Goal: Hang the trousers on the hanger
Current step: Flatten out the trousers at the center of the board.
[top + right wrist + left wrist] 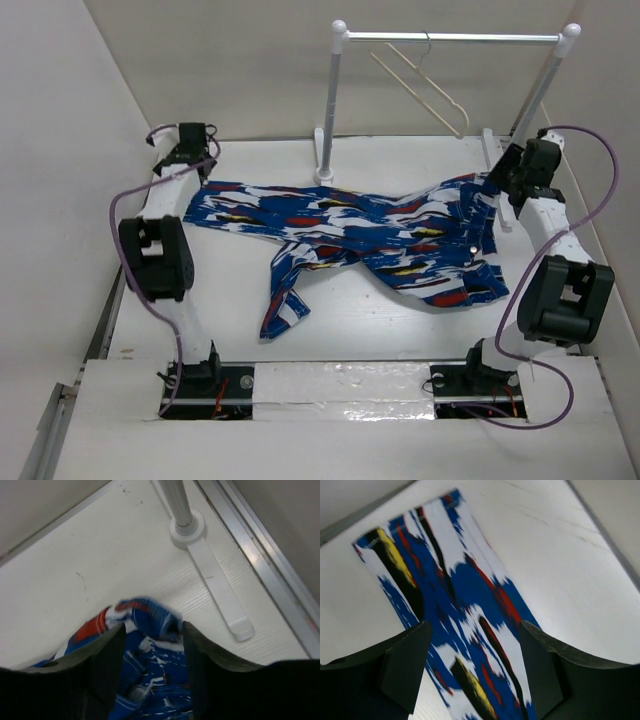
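Observation:
The near trouser leg's folded end lies below my left gripper and to its right in the top view, so my left gripper will move back and down onto that end.
The trousers lie spread across the table, legs to the left and waist to the right. The cream hanger hangs by its hook on the rail at the back. My left gripper is open and hovers over the end of a trouser leg, with its fingers on either side of the cloth and apart from it. My right gripper is at the waist end. Its jaws are open above a bunched fold of the waistband, and the cloth is apart from both fingers.
The white two-post rail stand stands at the back of the table. Its right post and flat foot are just beyond my right gripper. Walls close in at left, right and back. A metal edge strip runs along the right.

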Tool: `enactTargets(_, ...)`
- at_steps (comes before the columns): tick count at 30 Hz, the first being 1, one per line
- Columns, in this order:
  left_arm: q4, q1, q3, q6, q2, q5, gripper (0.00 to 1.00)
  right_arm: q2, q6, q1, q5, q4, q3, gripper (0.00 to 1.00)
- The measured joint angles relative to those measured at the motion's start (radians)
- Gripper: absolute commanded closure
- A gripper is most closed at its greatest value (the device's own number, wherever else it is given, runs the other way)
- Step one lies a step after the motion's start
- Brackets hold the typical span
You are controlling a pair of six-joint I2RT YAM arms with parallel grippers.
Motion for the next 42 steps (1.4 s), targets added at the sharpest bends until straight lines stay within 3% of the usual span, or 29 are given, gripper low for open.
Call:
enactTargets(2,0.058,-0.074,-0.182,-0.006,-0.155,0.005,0.32,-0.026,-0.007,0.031,0.011,0.002,-0.002,0.21)
enactTargets(4,0.082,-0.185,-0.374,-0.017,-0.350,0.003,0.33,-0.092,-0.011,0.071,0.011,0.008,-0.026,0.21)
enactTargets(6,0.134,-0.312,-0.549,-0.033,-0.553,0.018,0.34,-0.198,-0.014,0.121,0.010,0.042,-0.087,0.30)
enactTargets(7,0.142,-0.370,-0.622,-0.045,-0.643,0.032,0.34,-0.258,-0.018,0.148,0.008,0.054,-0.124,0.40)
enactTargets(8,0.150,-0.415,-0.688,-0.060,-0.724,0.045,0.35,-0.318,-0.024,0.183,0.008,0.063,-0.160,0.75)
enactTargets(9,0.153,-0.444,-0.750,-0.077,-0.792,0.057,0.35,-0.375,-0.032,0.217,0.006,0.074,-0.197,0.91)
enactTargets(10,0.143,-0.464,-0.805,-0.097,-0.842,0.064,0.36,-0.428,-0.031,0.252,0.000,0.089,-0.235,1.00)
enactTargets(13,0.079,-0.543,-0.921,-0.161,-0.920,0.069,0.35,-0.531,-0.039,0.369,-0.016,0.120,-0.331,1.00)
enactTargets(15,0.000,-0.619,-0.970,-0.214,-0.944,0.084,0.29,-0.562,-0.052,0.452,-0.035,0.119,-0.382,0.99)
enactTargets(17,-0.069,-0.711,-0.996,-0.270,-0.977,0.101,0.28,-0.570,-0.070,0.535,-0.071,0.099,-0.409,0.85)
enactTargets(20,-0.138,-0.831,-1.007,-0.354,-1.036,0.121,0.26,-0.566,-0.110,0.692,-0.090,0.066,-0.415,0.73)
enactTargets(24,-0.170,-0.941,-1.025,-0.444,-1.048,0.130,0.25,-0.566,-0.140,0.866,-0.062,0.043,-0.415,0.67)
enactTargets(26,-0.171,-0.960,-1.045,-0.461,-1.014,0.138,0.29,-0.566,-0.145,0.887,-0.044,0.039,-0.415,0.63)
enactTargets(28,-0.171,-0.966,-1.058,-0.472,-0.964,0.138,0.45,-0.566,-0.144,0.887,-0.019,0.040,-0.420,0.62)
enactTargets(29,-0.175,-0.967,-1.059,-0.476,-0.939,0.126,0.53,-0.566,-0.144,0.886,-0.005,0.041,-0.426,0.59)
enactTargets(30,-0.175,-0.968,-1.059,-0.476,-0.916,0.105,0.80,-0.568,-0.141,0.884,0.008,0.047,-0.437,0.59)
enactTargets(32,-0.196,-0.957,-1.038,-0.454,-0.867,0.060,1.00,-0.569,-0.134,0.877,0.029,0.053,-0.469,0.58)
enactTargets(35,-0.325,-0.917,-0.865,-0.388,-0.761,-0.055,1.00,-0.566,-0.106,0.845,0.049,0.061,-0.525,0.58)
enactTargets(42,-0.573,-0.910,-0.196,-0.198,-0.688,-0.424,1.00,-0.573,-0.049,0.705,0.054,0.065,-0.671,0.58)
